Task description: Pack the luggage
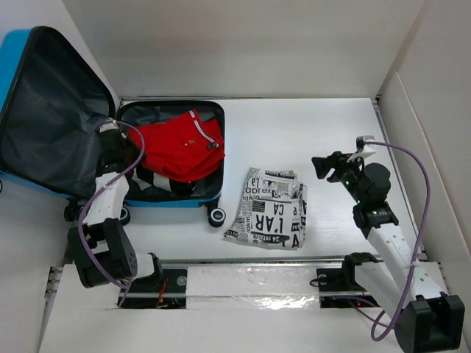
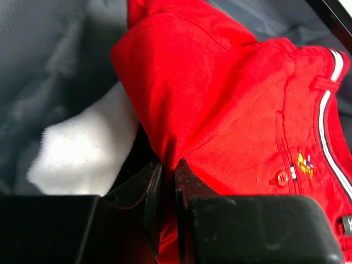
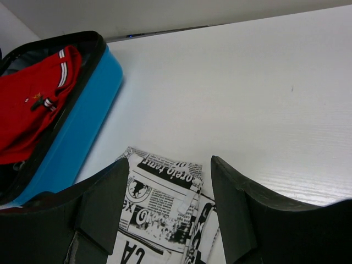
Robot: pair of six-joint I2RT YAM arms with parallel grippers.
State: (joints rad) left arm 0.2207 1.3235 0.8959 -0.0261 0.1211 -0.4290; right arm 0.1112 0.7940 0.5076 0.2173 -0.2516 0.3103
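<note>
A white cloth still lies uncovered beside the red garment (image 2: 231,82). I need to move my left gripper toward that white cloth (image 2: 85,148) and the raised lid next, then let go of the fold.
The blue suitcase (image 1: 171,201) lies open at the left, its grey-lined lid (image 1: 44,110) raised. A red garment (image 1: 180,147) lies in its base over black-and-white clothing. My left gripper (image 1: 112,131) is inside the base at its left edge; in the left wrist view its fingers (image 2: 168,175) are shut on a fold of the red garment (image 2: 231,82), with a white cloth (image 2: 88,148) beside it. A folded newspaper-print garment (image 1: 270,208) lies on the table right of the suitcase. My right gripper (image 1: 324,165) hovers open to its right; in the right wrist view (image 3: 170,176) the newspaper-print garment (image 3: 159,203) shows between the fingers.
White walls enclose the table at the back and right. The suitcase's wheels (image 1: 216,216) face the near edge. A metal rail (image 1: 250,283) with both arm bases runs along the front. Purple cables loop off both arms.
</note>
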